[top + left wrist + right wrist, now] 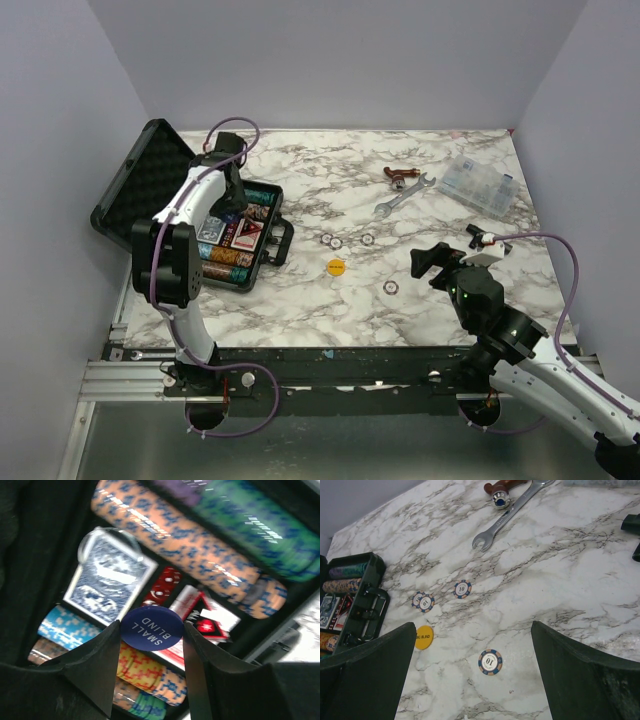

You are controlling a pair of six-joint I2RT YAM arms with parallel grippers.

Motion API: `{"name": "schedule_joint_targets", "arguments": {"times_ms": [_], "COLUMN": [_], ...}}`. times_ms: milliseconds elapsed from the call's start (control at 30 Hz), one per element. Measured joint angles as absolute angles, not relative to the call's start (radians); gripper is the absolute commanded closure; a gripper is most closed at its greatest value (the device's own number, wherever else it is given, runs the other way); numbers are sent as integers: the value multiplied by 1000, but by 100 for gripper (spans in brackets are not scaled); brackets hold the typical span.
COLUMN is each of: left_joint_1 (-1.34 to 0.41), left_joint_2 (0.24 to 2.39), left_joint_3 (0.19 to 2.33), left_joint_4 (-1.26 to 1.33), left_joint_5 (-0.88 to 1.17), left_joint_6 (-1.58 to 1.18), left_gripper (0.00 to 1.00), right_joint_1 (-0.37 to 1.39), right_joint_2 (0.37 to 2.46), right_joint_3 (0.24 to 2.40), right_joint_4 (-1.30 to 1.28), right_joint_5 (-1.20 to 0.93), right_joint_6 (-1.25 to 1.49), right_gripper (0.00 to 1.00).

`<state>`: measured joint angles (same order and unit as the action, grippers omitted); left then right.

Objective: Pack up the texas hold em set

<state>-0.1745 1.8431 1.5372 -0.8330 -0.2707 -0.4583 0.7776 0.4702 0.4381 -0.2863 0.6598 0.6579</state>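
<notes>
My left gripper is about to go down toward the foam lid next, onto the blue deck's end (208, 237) (92, 600) by the light-blue chips.
The black briefcase (262, 190) lies open at the left, its foam lid (135, 190) leaning back. My left gripper (232, 192) hovers over it, shut on a blue "SMALL BLIND" disc (152, 628) above the blue deck (110, 582), the red deck (197, 617) and the rows of chips (185, 550). My right gripper (435, 262) is open and empty above the table. In the right wrist view it (473, 630) stands over a "10" chip (490, 662). A yellow "BIG BLIND" disc (424, 637) and three more chips (462, 588) lie loose.
A silver wrench (403, 196) and a red-handled tool (400, 176) lie at the back centre. A clear plastic compartment box (480, 183) stands at the back right. Loose chips (367, 238) and the yellow disc (336, 266) lie mid-table.
</notes>
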Motion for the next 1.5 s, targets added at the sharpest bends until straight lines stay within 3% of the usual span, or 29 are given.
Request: {"name": "schedule_joint_targets", "arguments": {"times_ms": [1100,1233,1500], "left_joint_1": [-44,-33,-19], "left_joint_2": [1929,1931,1933], "left_joint_3": [1435,1438,1443], "left_joint_4": [-866,-865,-864], "left_joint_5": [-421,-420,-419], "left_joint_6": [-430,-428,-421], "left_gripper": [68,62,39], "right_joint_1": [777,778,778], "right_joint_2": [448,444,443], "right_joint_3": [438,438,438], "right_joint_4": [-286,-285,-285], "right_joint_5": [658,657,655], "right_joint_6": [653,653,653], "right_gripper": [0,0,0]}}
